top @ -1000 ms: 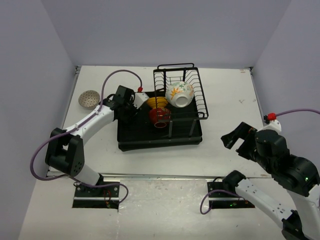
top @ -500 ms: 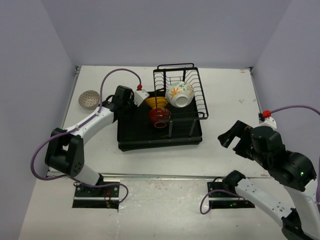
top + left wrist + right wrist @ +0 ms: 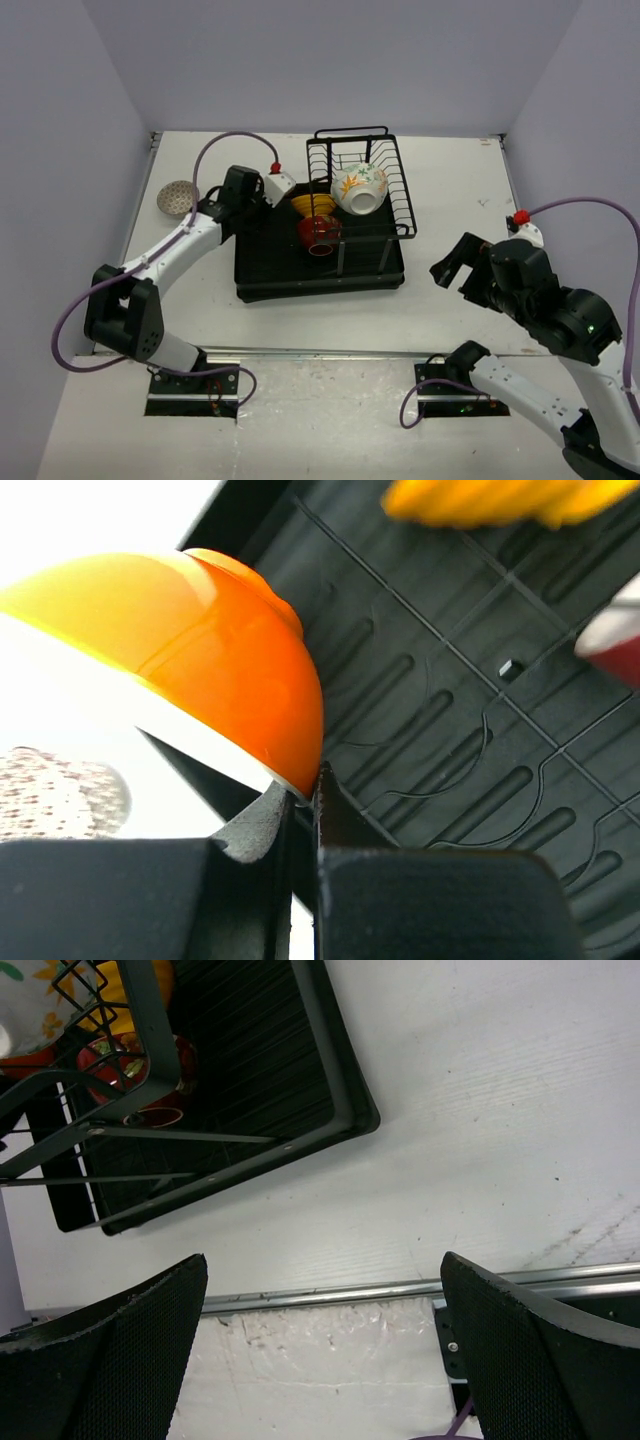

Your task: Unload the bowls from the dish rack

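I will move my left gripper over to the bare tabletop by the brown-patterned bowl next, then go down and let go, because that spot is below my gripper, to its left in the top view.
My left gripper (image 3: 300, 790) is shut on the rim of the plain orange bowl (image 3: 200, 650) and holds it tilted over the left edge of the dish rack tray (image 3: 450, 710). In the top view the left gripper (image 3: 212, 207) hides that bowl. The yellow bowl (image 3: 312, 205), the glossy red bowl (image 3: 320, 234) and the flowered white bowl (image 3: 360, 188) sit in the dish rack (image 3: 320, 275). The brown-patterned white bowl (image 3: 178, 197) stands on the table left of the rack. My right gripper (image 3: 462, 268) is open and empty, to the right of the rack.
The wire basket (image 3: 385, 165) stands at the rack's far right. The right wrist view shows the rack's near corner (image 3: 350, 1110) and a metal strip (image 3: 330, 1290) along the table's near edge. Grey walls close in the left, back and right sides.
My left gripper has risen a little at the rack's left edge, with the orange bowl. My right arm has shifted slightly left.
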Tool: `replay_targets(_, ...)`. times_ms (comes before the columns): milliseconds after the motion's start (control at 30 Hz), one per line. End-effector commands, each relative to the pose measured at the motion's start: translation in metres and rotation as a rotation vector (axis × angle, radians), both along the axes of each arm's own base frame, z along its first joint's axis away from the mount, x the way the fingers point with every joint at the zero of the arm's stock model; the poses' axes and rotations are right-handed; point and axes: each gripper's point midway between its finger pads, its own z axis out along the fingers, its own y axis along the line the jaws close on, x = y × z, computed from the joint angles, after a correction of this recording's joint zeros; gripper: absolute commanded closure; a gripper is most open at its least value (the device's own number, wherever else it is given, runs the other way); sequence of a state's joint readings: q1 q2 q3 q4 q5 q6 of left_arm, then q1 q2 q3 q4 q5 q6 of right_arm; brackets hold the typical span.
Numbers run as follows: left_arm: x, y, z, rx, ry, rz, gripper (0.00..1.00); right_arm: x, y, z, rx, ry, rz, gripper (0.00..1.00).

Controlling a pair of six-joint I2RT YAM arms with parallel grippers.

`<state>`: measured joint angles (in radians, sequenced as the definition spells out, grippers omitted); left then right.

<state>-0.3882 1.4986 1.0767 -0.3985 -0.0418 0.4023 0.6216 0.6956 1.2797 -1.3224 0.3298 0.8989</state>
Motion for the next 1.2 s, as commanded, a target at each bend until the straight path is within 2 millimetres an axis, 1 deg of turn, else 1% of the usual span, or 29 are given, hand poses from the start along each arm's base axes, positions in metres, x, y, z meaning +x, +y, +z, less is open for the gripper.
replay_targets(0,0.025,0.013,0.086,-0.058,-0.206,0.083,1.0,0.01,0.003,0.015,-0.006,-0.048,0.007,0.01)
replay_targets(33,0.026,0.011,0.103,-0.07,-0.222,0.078,1.0,0.011,0.004,0.016,-0.006,-0.05,0.013,0.01)
replay_targets(133,0.027,0.007,0.13,-0.105,-0.258,0.065,1.0,0.015,0.006,0.018,-0.012,-0.058,0.019,0.01)
replay_targets(167,0.027,0.005,0.143,-0.12,-0.264,0.062,1.0,0.016,0.006,0.02,-0.012,-0.063,0.02,0.01)
replay_targets(233,0.023,0.0,0.151,-0.143,-0.25,0.044,1.0,0.017,0.007,0.021,-0.018,-0.067,0.025,0.01)
replay_targets(267,0.022,-0.001,0.16,-0.161,-0.259,0.049,1.0,0.017,0.007,0.022,-0.017,-0.07,0.026,0.01)
replay_targets(367,0.019,0.002,0.162,-0.169,-0.247,0.065,1.0,0.018,0.008,0.022,-0.02,-0.071,0.031,0.01)
replay_targets(400,0.018,0.005,0.157,-0.164,-0.238,0.071,1.0,0.018,0.009,0.022,-0.019,-0.07,0.036,0.01)
replay_targets(467,0.018,0.02,0.152,-0.148,-0.237,0.106,1.0,0.017,0.009,0.023,-0.018,-0.069,0.039,0.01)
replay_targets(500,0.017,0.027,0.142,-0.133,-0.22,0.119,1.0,0.016,0.008,0.023,-0.02,-0.066,0.039,0.01)
replay_targets(533,0.019,0.043,0.136,-0.117,-0.212,0.153,1.0,0.016,0.008,0.024,-0.021,-0.067,0.04,0.01)
replay_targets(600,0.018,0.062,0.126,-0.078,-0.2,0.181,1.0,0.015,0.008,0.025,-0.018,-0.068,0.042,0.01)
replay_targets(633,0.016,0.083,0.111,-0.045,-0.17,0.228,1.0,0.014,0.008,0.025,-0.012,-0.067,0.046,0.01)
replay_targets(700,0.011,0.101,0.095,0.002,-0.134,0.249,1.0,0.014,0.01,0.024,-0.006,-0.068,0.05,0.01)
replay_targets(733,0.004,0.116,0.081,0.037,-0.096,0.282,1.0,0.013,0.01,0.023,-0.006,-0.065,0.053,0.01)
replay_targets(800,-0.003,0.129,0.069,0.078,-0.071,0.291,1.0,0.013,0.011,0.022,-0.004,-0.068,0.058,0.01)
replay_targets(833,-0.008,0.14,0.064,0.097,-0.048,0.316,1.0,0.013,0.011,0.02,-0.006,-0.065,0.06,0.01)
replay_targets(900,-0.017,0.148,0.052,0.13,-0.012,0.324,1.0,0.013,0.011,0.018,-0.012,-0.063,0.066,0.01)
replay_targets(1000,-0.034,0.166,0.027,0.168,0.09,0.363,1.0,0.013,0.011,0.016,-0.018,-0.057,0.072,0.01)
replay_targets(1033,-0.041,0.169,0.015,0.184,0.148,0.367,1.0,0.013,0.012,0.014,-0.016,-0.055,0.075,0.01)
replay_targets(1067,-0.044,0.172,0.008,0.186,0.176,0.372,1.0,0.013,0.014,0.015,-0.011,-0.056,0.081,0.01)
replay_targets(1100,-0.047,0.182,0.004,0.186,0.199,0.4,1.0,0.013,0.015,0.014,-0.007,-0.057,0.084,0.01)
replay_targets(1133,-0.052,0.183,-0.005,0.184,0.252,0.4,1.0,0.013,0.015,0.014,-0.004,-0.056,0.088,0.01)
replay_targets(1167,-0.051,0.187,-0.004,0.172,0.26,0.417,1.0,0.013,0.017,0.013,0.002,-0.056,0.093,0.01)
